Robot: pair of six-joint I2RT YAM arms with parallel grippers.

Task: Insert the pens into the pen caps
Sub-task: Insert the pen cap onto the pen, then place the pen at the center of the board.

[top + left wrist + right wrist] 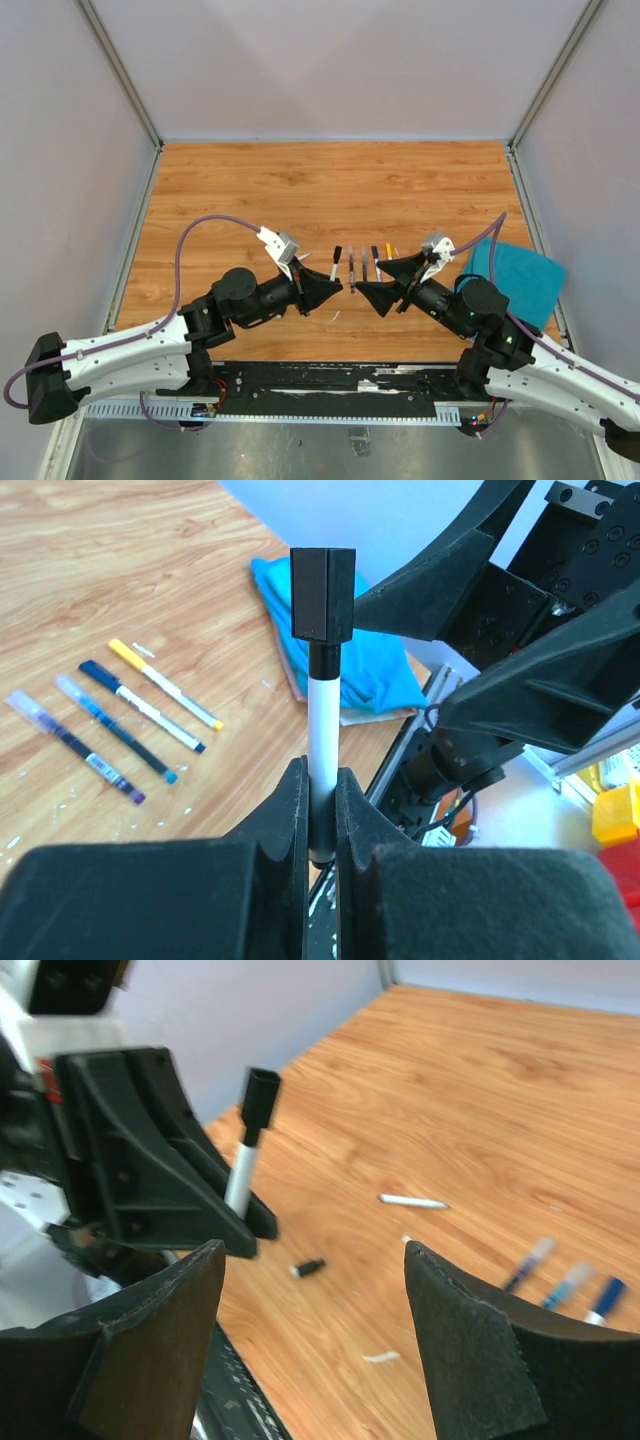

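Note:
The black cap is on the white pen. Next I will tip my left gripper down and lower the white pen onto the bare wood (343, 265) (38, 769) beside the purple pen to let go.
My left gripper (321, 792) (338, 288) is shut on a white-barrelled pen (323, 720) that stands up out of its jaws. A black pen cap (322, 594) sits on the pen's upper end. My right gripper (312, 1305) (372, 278) faces it, open, with nothing between its fingers; the capped pen (241, 1175) shows just beyond its left finger (165, 1310). A loose black pen cap (308, 1268) lies on the wood below. Several more pens (140, 705) (364, 265) lie side by side on the table, and a white pen (413, 1201) lies apart.
A teal cloth (520, 280) (350, 650) lies at the table's right edge. A small white scrap (381, 1357) lies on the wood near my right gripper. The black base rail (330, 385) runs along the near edge, and grey walls close in the table.

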